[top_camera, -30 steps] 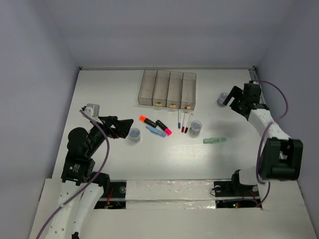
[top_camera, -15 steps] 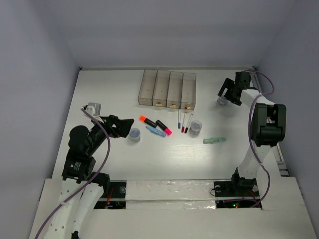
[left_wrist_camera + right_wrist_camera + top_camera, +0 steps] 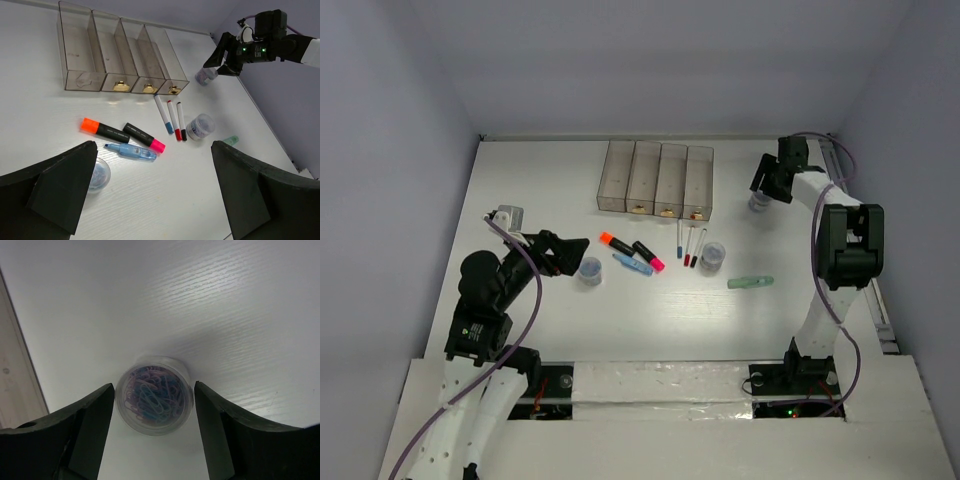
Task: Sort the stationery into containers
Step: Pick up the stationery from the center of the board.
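My right gripper rises next and carries the pot of paper clips outward, to the left in the top view. It then releases it into the nearest bin's empty far end.
My right gripper point(image 3: 761, 193) hangs over a round pot point(image 3: 153, 396) of paper clips at the far right. Its fingers point(image 3: 90, 425) are closed on either side of the pot, and the pot is held just off the table. My left gripper point(image 3: 575, 257) is wide open and holds nothing, just left of a second pot point(image 3: 589, 269). Between the arms lie the orange highlighter point(image 3: 616, 243), pink highlighter point(image 3: 648, 256), light blue marker point(image 3: 633, 264), thin pens point(image 3: 686, 243), a third pot point(image 3: 712, 256) and the green marker point(image 3: 750, 282). The joined bins point(image 3: 657, 180) stand behind them.
The back wall runs just behind the bins point(image 3: 120, 55). The right wall and a table-edge rail point(image 3: 835, 160) are close beside the right arm. A small grey block point(image 3: 505, 218) near the left gripper is part of the arm.
The right gripper has shifted left and lowered over the far-right pot, and its jaws have narrowed around it. The left arm has stayed put.
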